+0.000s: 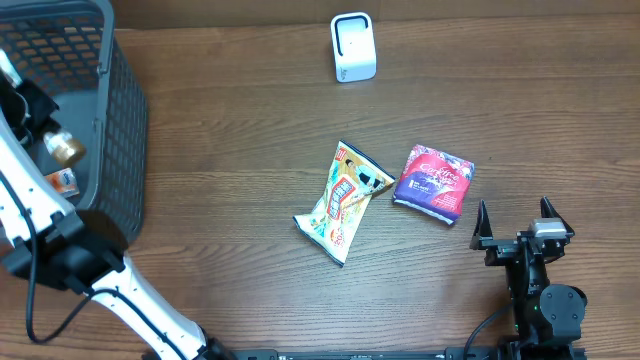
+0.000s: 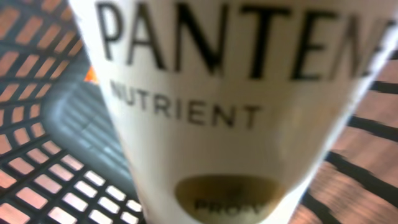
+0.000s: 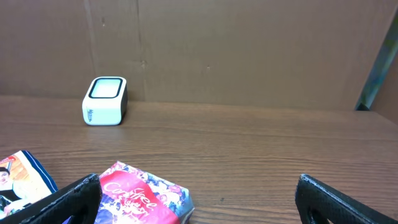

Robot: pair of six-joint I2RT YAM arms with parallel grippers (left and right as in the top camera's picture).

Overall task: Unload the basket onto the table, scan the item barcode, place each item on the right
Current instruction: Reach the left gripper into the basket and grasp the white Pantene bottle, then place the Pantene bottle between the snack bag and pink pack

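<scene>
My left gripper lifts the bottle [image 2: 230, 93] over the basket's rim next, since the basket's sides surround it. Then it lowers the bottle between the snack bag and Carefree pack.
A white Pantene bottle [image 2: 230, 93] fills the left wrist view, right in front of the camera and between the jaws, inside the dark mesh basket [image 2: 37, 155]. My left gripper [image 1: 28, 110] reaches down into that basket [image 1: 125, 120] and is shut on the bottle; its fingers are hidden. The bottle's gold cap [image 1: 63, 148] shows from overhead. The white scanner [image 1: 352, 47] stands at the back of the table, also seen as scanner [image 3: 104, 101]. My right gripper [image 1: 520, 222] rests open at the front right, nothing between its fingers [image 3: 74, 202].
A yellow snack bag [image 1: 343, 202] and a purple-red Carefree pack [image 1: 433, 181] lie mid-table; the pack [image 3: 140, 198] is just ahead of the right gripper's left finger. An orange-labelled item [image 1: 62, 182] lies in the basket. A cardboard wall backs the table.
</scene>
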